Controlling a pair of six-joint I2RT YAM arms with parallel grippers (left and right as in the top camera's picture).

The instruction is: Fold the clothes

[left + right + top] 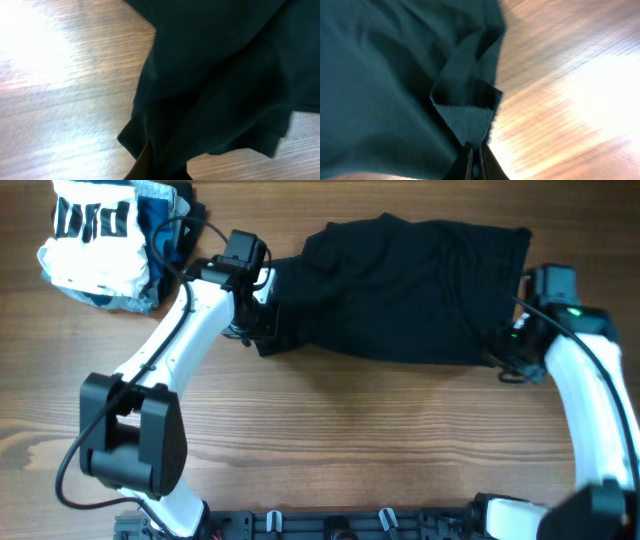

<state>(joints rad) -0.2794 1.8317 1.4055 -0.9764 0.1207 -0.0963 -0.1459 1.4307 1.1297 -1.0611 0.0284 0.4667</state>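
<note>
The robot will draw its right gripper back toward the base, onto the bare near wood of the table, and the cloth will slip out of its closed fingers, as a fold bunches at the cloth's held near corner.
The clothes [400, 285] are a plain black garment spread across the far middle of the wooden table, stretched between both arms. My left gripper [262, 320] is shut on its left near corner; in the left wrist view the black fabric [220, 85] bunches down into the jaws of that gripper [159, 167]. My right gripper [505, 355] is shut on the right near corner; in the right wrist view a fold of the cloth [465, 120] runs into the closed tips of the gripper [474, 150]. No logo mark shows.
A pile of other garments lies at the far left corner: a white piece with black stripes [95, 240] on top of blue and grey pieces [165, 220]. Bare wood [350, 440] runs along the near side, with the arm bases at the near edge.
</note>
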